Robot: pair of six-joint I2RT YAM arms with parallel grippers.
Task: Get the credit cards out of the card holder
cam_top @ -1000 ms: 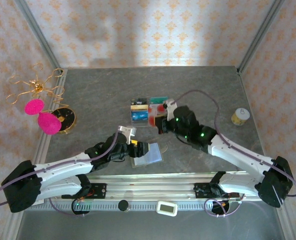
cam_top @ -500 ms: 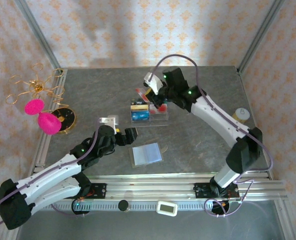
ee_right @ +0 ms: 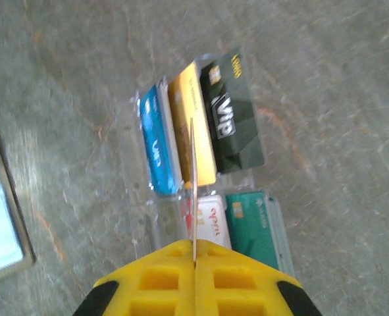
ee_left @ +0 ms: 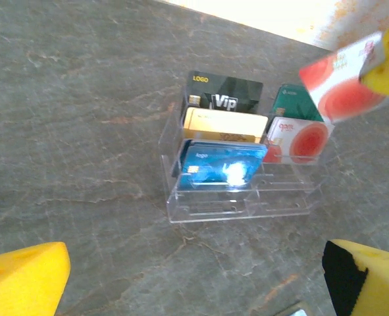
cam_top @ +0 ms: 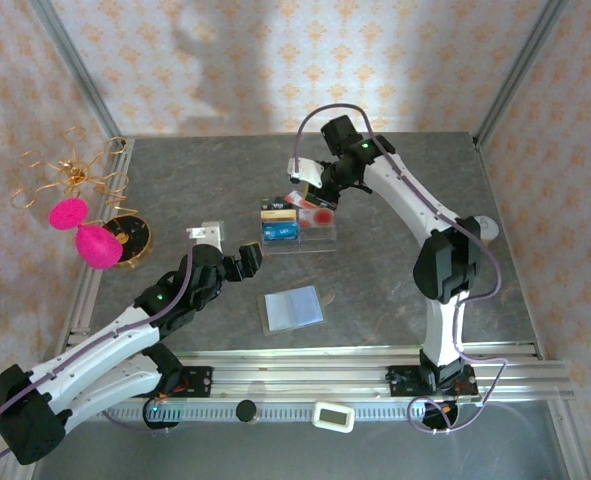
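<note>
My right gripper should lower the pale card into the slot of the white-and-red card (cam_top: 316, 217) (ee_right: 210, 220) and let go of it there, since a matching card already stands there.
The card holder (cam_top: 293, 308) lies open on the table with its pale bluish lining up; its edge shows at the left of the right wrist view (ee_right: 0, 217). My right gripper (cam_top: 315, 190) (ee_right: 194, 247) is shut on a pale credit card with red blotches (cam_top: 299, 200) (ee_left: 339, 82), seen edge-on (ee_right: 192, 164), just above the clear acrylic tray (cam_top: 320, 240) (ee_left: 240, 207). In the tray stand a blue card (ee_left: 220, 166), a white-and-red card (ee_left: 296, 139) and others. My left gripper (cam_top: 240, 262) (ee_left: 194, 289) is open and holds nothing, left of the holder and short of the tray.
A gold wire stand (cam_top: 70, 175) with pink balls (cam_top: 97, 245) and a gold disc (cam_top: 130, 237) stands at the table's left edge. Metal frame posts rise at the back corners. The right arm arches high over the table's right half.
My right arm has swung from beside the card holder up and back to over the tray, carrying the red-blotched card. My left gripper has drawn back to the left off the holder and opened fully.
</note>
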